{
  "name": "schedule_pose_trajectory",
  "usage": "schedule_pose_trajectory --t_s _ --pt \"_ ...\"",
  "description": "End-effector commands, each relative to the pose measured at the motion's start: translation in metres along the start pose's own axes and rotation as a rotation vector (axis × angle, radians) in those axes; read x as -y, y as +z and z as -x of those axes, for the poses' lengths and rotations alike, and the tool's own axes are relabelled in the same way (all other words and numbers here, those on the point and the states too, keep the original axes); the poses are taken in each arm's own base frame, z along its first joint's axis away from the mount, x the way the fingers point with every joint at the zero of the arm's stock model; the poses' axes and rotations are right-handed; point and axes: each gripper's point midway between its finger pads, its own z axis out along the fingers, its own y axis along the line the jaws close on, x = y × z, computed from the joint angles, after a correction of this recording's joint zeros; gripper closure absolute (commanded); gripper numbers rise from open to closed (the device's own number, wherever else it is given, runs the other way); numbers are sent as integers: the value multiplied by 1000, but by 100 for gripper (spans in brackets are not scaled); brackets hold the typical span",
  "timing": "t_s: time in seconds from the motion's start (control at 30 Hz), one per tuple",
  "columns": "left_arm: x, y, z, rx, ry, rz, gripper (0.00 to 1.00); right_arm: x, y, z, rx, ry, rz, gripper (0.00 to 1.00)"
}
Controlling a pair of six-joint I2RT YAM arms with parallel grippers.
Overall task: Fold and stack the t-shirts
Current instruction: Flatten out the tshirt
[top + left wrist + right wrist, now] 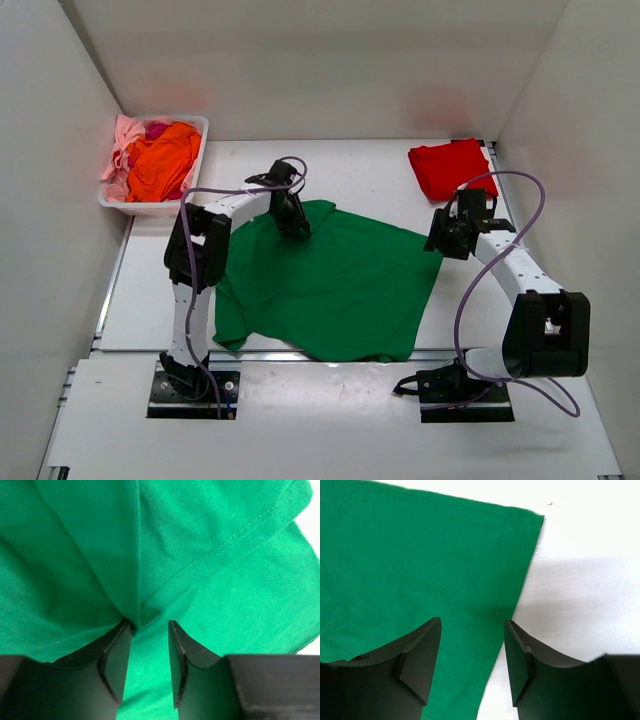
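My right gripper needs to move down and away from my base next, along the hem onto the green shirt's far corner point(437, 246) point(538, 520).
A dark green t-shirt point(330, 280) lies spread on the table, with a raised fold near its far left corner. My left gripper point(293, 222) is low over that corner. In the left wrist view point(149, 625) its jaws stand open with green cloth point(210, 580) between and under them. My right gripper point(440, 240) hangs over the shirt's right edge. In the right wrist view point(472, 622) it is open and empty, straddling the hem point(520, 580). A folded red t-shirt point(450, 168) lies at the far right. Orange point(165, 160), pink and magenta shirts fill the basket.
A white plastic basket point(155, 207) stands at the far left corner. White walls close in the left, back and right sides. The table's near edge point(300, 352) runs just under the green shirt's lower hem.
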Motion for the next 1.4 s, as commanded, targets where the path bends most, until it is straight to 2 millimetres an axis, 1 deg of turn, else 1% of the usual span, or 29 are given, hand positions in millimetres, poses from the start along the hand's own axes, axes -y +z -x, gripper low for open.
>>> schedule_pose_trajectory --t_s 0.0,0.03,0.07,0.1,0.13,0.17,0.2,0.27,0.3,0.33,0.37,0.43,0.47,0.5,0.57,0.6,0.67,0.7,0.73,0.77,0.83,0.87,0.93,0.97,1.1,1.23,1.27,1.3,1.37 --pt "18 -3 0 2 4 -50 55 8 6 16 64 24 -32 49" --pt "19 -1 -3 -7 1 -56 56 8 8 21 83 30 -39 48" --pt "23 -2 -4 -6 12 -64 63 8 12 22 81 29 -42 46" --pt "25 1 -8 -23 13 -73 79 21 16 27 88 77 -76 45" --pt "23 1 -6 -23 5 -71 86 24 19 37 114 88 -96 45" --pt "26 3 -8 -25 10 -78 100 26 20 44 137 107 -107 45" --pt "31 0 -7 -28 12 -102 100 28 25 42 128 109 -127 43" --pt "35 -5 -3 -17 9 -117 100 34 32 51 139 133 -177 40" --pt "38 -11 4 -4 2 -138 100 41 39 44 115 133 -224 39" --pt "44 -20 6 -6 -2 -164 100 44 43 47 117 159 -254 37" --pt "46 -24 11 -2 -9 -182 100 43 43 54 133 161 -248 35" --pt "56 -42 22 31 -21 -224 100 42 57 52 119 149 -240 32" --pt "52 -42 26 23 -38 -230 100 42 59 54 117 146 -236 31" --pt "57 -51 31 44 -38 -245 100 44 67 50 98 142 -243 31" --pt "58 -59 37 50 -47 -271 100 44 73 53 79 156 -249 30" --pt "56 -61 39 57 -51 -268 100 45 80 47 52 154 -258 31" --pt "48 -63 40 54 -66 -266 100 41 90 46 37 146 -260 32" --pt "47 -66 38 49 -66 -265 100 43 93 47 38 153 -265 36" --pt "42 -67 37 49 -69 -266 100 44 95 46 34 151 -268 44" --pt "38 -65 34 35 -81 -259 100 43 98 46 33 158 -269 47" --pt "34 -70 36 46 -81 -261 100 41 100 49 34 167 -258 54" --pt "31 -70 36 46 -91 -256 100 39 103 49 30 174 -253 55" --pt "29 -70 33 43 -91 -251 100 38 105 48 24 172 -243 66" --pt "28 -71 34 44 -91 -254 100 35 106 48 19 177 -237 67" --pt "25 -77 39 62 -106 -257 100 33 103 41 -11 188 -214 66" --pt "16 -79 44 73 -130 -252 100 34 97 31 -20 222 -181 50" --pt "17 -80 43 76 -131 -254 100 33 95 30 -21 226 -177 49" --pt "15 -81 44 81 -141 -257 100 32 95 26 -25 222 -172 50" --pt "16 -82 45 83 -146 -267 100 29 96 20 -44 213 -178 57"
